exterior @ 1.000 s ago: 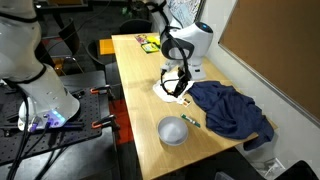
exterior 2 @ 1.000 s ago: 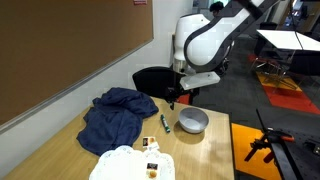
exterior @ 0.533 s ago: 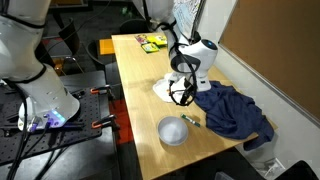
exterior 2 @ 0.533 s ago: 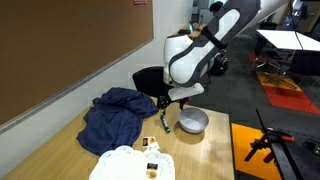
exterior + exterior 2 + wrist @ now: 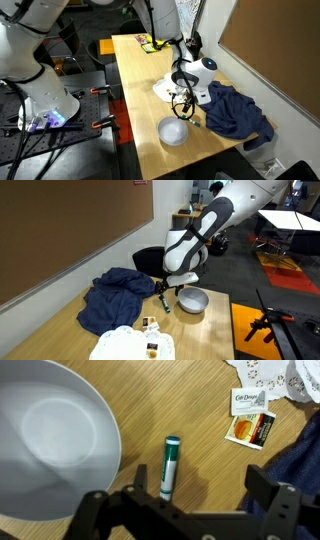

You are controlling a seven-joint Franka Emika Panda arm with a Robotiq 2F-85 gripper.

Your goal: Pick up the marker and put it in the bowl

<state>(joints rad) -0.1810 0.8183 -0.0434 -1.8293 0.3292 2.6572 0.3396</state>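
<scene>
The open gripper moves down over the green marker's middle [image 5: 165,303] [image 5: 170,467] next, as the marker lies on the tabletop below, in line with the gap between my fingers.
A green and white marker [image 5: 171,467] lies on the wooden table just right of the grey bowl [image 5: 50,440]. In both exterior views the marker [image 5: 165,305] [image 5: 190,120] lies between the bowl [image 5: 192,301] [image 5: 173,131] and the blue cloth. My gripper [image 5: 185,508] is open and empty. It hangs low over the marker, with one finger on each side of the marker's near end, and does not touch it. The gripper also shows in both exterior views [image 5: 164,290] [image 5: 184,104].
A crumpled blue cloth [image 5: 235,110] [image 5: 115,295] lies beside the marker. A white doily [image 5: 125,343] [image 5: 163,89] and small packets [image 5: 250,422] lie close by. Green items [image 5: 150,43] sit at the table's far end. A black chair [image 5: 150,262] stands past the table.
The arm has swung over and come down from above the doily towards the marker. The gripper now hangs low over it. The marker and the bowl have not moved.
</scene>
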